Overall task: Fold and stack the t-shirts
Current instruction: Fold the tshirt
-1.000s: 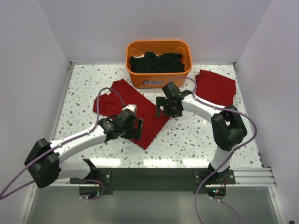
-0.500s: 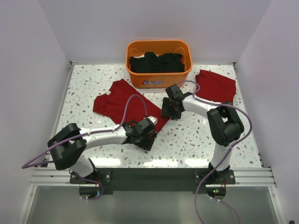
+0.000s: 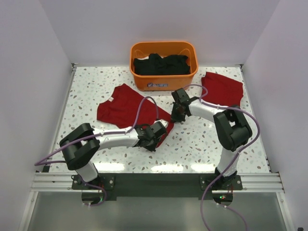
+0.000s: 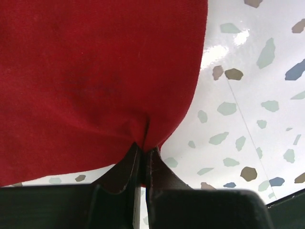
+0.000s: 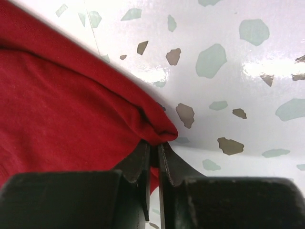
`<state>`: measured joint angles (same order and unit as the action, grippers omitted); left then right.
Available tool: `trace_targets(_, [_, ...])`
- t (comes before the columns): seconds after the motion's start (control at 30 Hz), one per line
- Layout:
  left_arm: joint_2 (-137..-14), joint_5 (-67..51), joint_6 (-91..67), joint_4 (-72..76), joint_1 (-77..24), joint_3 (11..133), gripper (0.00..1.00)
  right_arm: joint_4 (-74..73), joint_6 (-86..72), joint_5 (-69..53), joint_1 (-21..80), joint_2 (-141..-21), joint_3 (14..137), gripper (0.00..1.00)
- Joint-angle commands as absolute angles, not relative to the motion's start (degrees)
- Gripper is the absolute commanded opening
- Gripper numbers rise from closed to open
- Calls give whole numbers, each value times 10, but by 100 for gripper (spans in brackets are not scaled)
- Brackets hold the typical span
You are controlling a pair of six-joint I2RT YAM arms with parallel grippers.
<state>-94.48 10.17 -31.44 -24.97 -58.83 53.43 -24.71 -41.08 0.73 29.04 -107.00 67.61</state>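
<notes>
The left gripper rises and carries the t-shirt's hem onto the tagged collar end (image 3: pixel 107 107) next, then releases it, since that lies outward and to its left in the top view.
A dark-red t-shirt (image 3: pixel 126 105) lies spread on the speckled table, left of centre. My left gripper (image 3: pixel 158 136) is at its near right corner, and in the left wrist view the left gripper (image 4: pixel 143 147) is shut on a pinch of the t-shirt (image 4: pixel 90 71) at its hem. My right gripper (image 3: pixel 176 117) is at the far right corner, just in front of the basket. In the right wrist view the right gripper (image 5: pixel 155 144) is shut on the bunched edge of the t-shirt (image 5: pixel 62 114). A second dark-red t-shirt (image 3: pixel 222 88) lies folded at the back right.
An orange basket (image 3: pixel 163 79) holding dark clothes (image 3: pixel 161 64) stands at the back centre, close behind the right gripper. White walls enclose the table on three sides. Bare speckled tabletop (image 3: pixel 202 142) lies to the front right.
Both grippers went from open to shut on the spread t-shirt's right edge. The left arm swept right along the near hem to its corner. The right gripper shifted slightly toward the cloth.
</notes>
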Motion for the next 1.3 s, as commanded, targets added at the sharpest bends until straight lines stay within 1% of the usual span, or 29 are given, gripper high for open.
trace_targets(0.0, [-961,106,-312,-264,-607,555,0,-260,-410,40,283,-1051,654,6])
trace_targets(0.03, [-958,104,-311,-268,-613,560,0,-265,-404,45,282,-1042,652,6])
trace_targets(0.07, [-950,102,-314,-272,-619,569,0,-270,-401,51,281,-1035,650,0])
trace_targets(0.23, [-930,53,-323,-272,-672,601,0,-337,-359,107,280,-970,637,0])
trace_targets(0.33, [-923,3,-329,-239,-695,613,0,-380,-331,119,274,-917,622,0])
trace_targets(0.37, [-922,-36,-332,-227,-698,615,0,-392,-325,124,273,-891,616,0])
trace_targets(0.43, [-919,-69,-335,-199,-706,620,0,-437,-311,161,274,-866,611,0])
trace_targets(0.57, [-890,-71,-340,-196,-715,630,0,-502,-289,213,272,-794,612,0])
trace_targets(0.7, [-853,-58,-345,-201,-715,632,0,-553,-262,195,272,-755,662,0])
trace_targets(0.87, [-800,-2,-356,-235,-708,634,0,-562,-234,147,272,-785,727,0])
trace_targets(1.0, [-771,32,-362,-277,-664,633,0,-559,-224,115,276,-822,779,0])
trace_targets(1.1, [-750,35,-357,-298,-602,622,0,-549,-224,96,281,-845,819,0])
trace_targets(1.23, [-730,60,-341,-308,-573,613,0,-548,-222,89,302,-896,875,0])
trace_targets(1.27, [-729,82,-338,-314,-568,614,0,-548,-223,91,312,-907,888,0])
